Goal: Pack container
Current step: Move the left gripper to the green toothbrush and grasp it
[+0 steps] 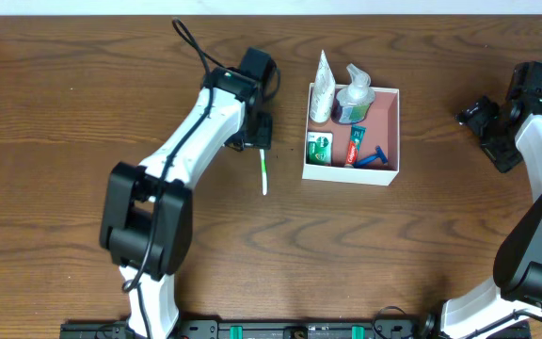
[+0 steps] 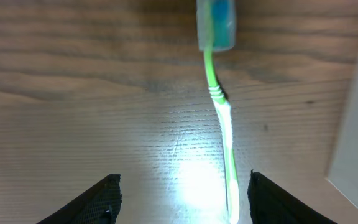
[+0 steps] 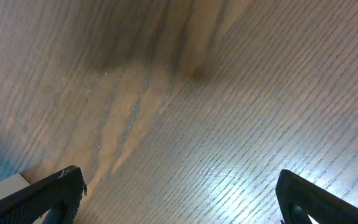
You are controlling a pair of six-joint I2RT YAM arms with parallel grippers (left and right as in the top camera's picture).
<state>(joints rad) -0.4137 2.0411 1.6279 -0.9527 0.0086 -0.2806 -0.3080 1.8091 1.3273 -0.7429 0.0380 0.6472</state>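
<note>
The left gripper lowers next and shifts slightly toward the container, onto the toothbrush's handle. The green-and-white toothbrush runs nearer the finger by the container.
The container, a shallow square box with white walls and a pink-brown inside, stands at the back middle of the table. It holds a white tube, a clear bottle, a green-and-white carton, a red tube and a blue razor. A green-and-white toothbrush lies on the table just left of the container. My left gripper is open right above the toothbrush's end; in the left wrist view the toothbrush runs between the open jaws, close to the right one. My right gripper is open and empty over bare table at the far right.
The container's white wall shows at the right edge of the left wrist view. The right wrist view shows only wood tabletop and a white corner at the lower left. Bare wood lies in front of the container.
</note>
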